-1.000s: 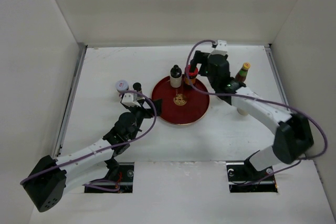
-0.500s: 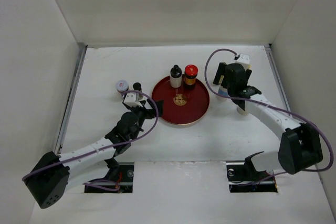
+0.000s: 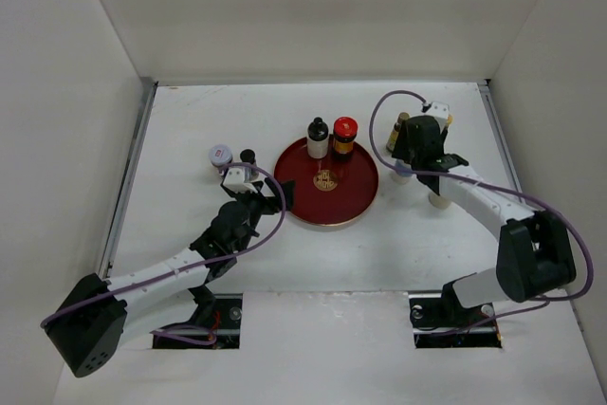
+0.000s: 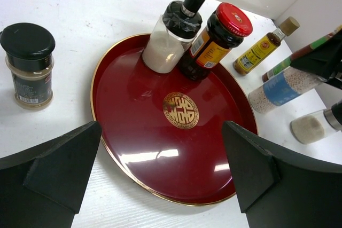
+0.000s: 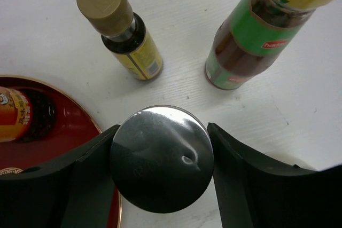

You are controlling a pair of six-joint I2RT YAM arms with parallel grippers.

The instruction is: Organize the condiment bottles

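Note:
The tray's bare middle lies left of my right gripper in the top view, so next that gripper needs to lift the grey-capped bottle over the tray's rim, lower it and release.
Two condiment bottles stand on the round red tray (image 3: pixel 322 204): a white one with a black top (image 3: pixel 317 137) and a dark jar with a red cap (image 3: pixel 344 136). My right gripper (image 5: pixel 160 166) is right of the tray, fingers pressed against both sides of a grey-capped bottle (image 5: pixel 161 153) with a blue label (image 4: pixel 283 89). Just behind it stand a brown-capped bottle (image 5: pixel 120 30) and a yellow-capped, green-labelled bottle (image 5: pixel 256 30). My left gripper (image 4: pixel 160 180) hangs open over the tray's near-left rim, holding nothing. Left of the tray stand a lilac-capped jar (image 3: pixel 220 155) and a black-capped jar (image 4: pixel 28 62).
A small pale bottle (image 3: pixel 439 200) stands beside my right forearm, near the right gripper. White walls enclose the table on the left, back and right. The two arm bases sit at the near edge.
My right gripper left the red-capped jar standing on the tray, swung right and closed round the grey-capped bottle's cap. The left arm has barely moved.

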